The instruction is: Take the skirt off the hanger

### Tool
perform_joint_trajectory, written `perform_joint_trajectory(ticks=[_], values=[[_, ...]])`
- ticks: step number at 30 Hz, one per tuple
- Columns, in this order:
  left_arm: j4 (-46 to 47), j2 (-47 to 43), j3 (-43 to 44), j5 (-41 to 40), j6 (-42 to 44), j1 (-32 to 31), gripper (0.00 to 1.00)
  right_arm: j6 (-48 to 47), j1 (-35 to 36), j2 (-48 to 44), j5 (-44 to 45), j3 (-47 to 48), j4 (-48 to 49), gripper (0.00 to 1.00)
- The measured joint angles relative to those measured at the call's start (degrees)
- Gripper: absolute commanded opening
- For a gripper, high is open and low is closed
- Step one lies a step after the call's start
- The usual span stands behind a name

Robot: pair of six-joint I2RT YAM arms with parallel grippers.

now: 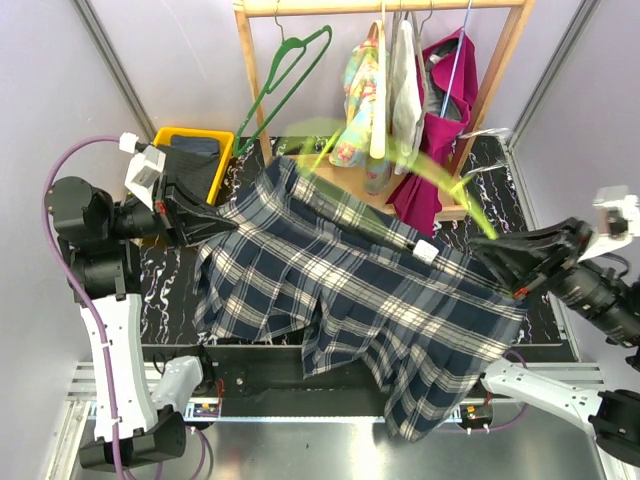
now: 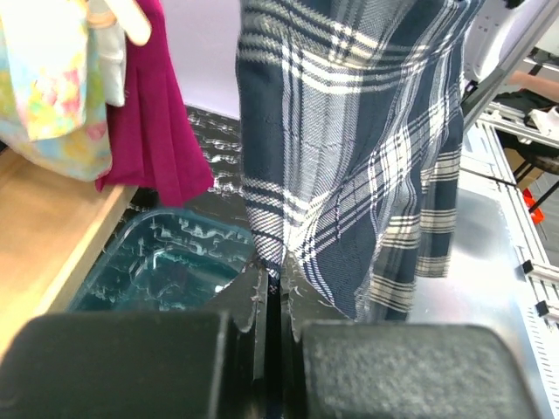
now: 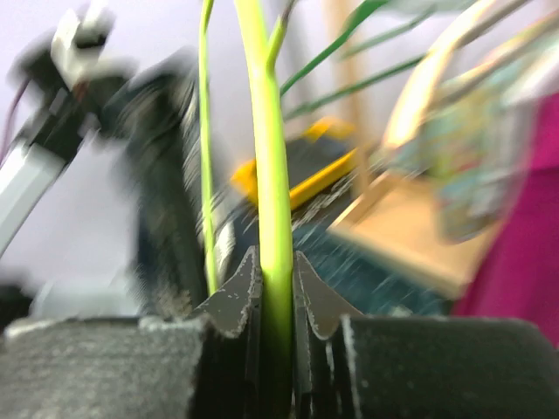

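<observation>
I should next move my right gripper down toward the table to the right of the clothes rack and release the lime green hanger there, clear of the skirt (image 1: 350, 290).
A navy and white plaid skirt (image 1: 350, 290) hangs spread between my two arms above the table. My left gripper (image 1: 225, 225) is shut on the skirt's left edge; in the left wrist view the fabric (image 2: 349, 148) runs up from the closed jaws (image 2: 278, 284). A lime green hanger (image 1: 440, 180) shows blurred above the skirt's upper edge. My right gripper (image 1: 480, 262) is shut on the hanger's bar (image 3: 272, 175), which passes between its jaws (image 3: 276, 266). A white label (image 1: 427, 251) sits at the skirt's waist near the right gripper.
A wooden clothes rack (image 1: 385, 10) stands at the back with a green hanger (image 1: 285, 75), a floral garment (image 1: 362, 95), a white one and a magenta dress (image 1: 440, 120). A yellow bin (image 1: 195, 155) sits back left. A teal tray (image 2: 166, 262) lies below.
</observation>
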Motion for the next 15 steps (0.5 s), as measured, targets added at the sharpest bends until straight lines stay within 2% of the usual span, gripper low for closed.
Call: perform_joint_trajectory(ticks=[4, 7, 11, 15], values=[[-4.72, -0.39, -1.95, -0.26, 4.39, 4.07, 0.01, -1.79, 0.83, -4.85, 10.82, 0.83, 3.28, 0.0], [-6.8, -0.07, -3.06, -1.31, 5.77, 4.33, 0.02, -2.23, 0.96, -9.7, 13.25, 1.09, 6.25, 0.0], [-8.35, 0.83, -2.4, -8.37, 7.37, -2.23, 0.02, -3.23, 1.33, -12.02, 15.08, 0.9, 16.55, 0.0], [-10.05, 4.35, 4.66, -14.49, 7.78, -10.45, 0.03, -4.83, 1.53, -9.49, 16.26, -2.08, 23.04, 0.0]])
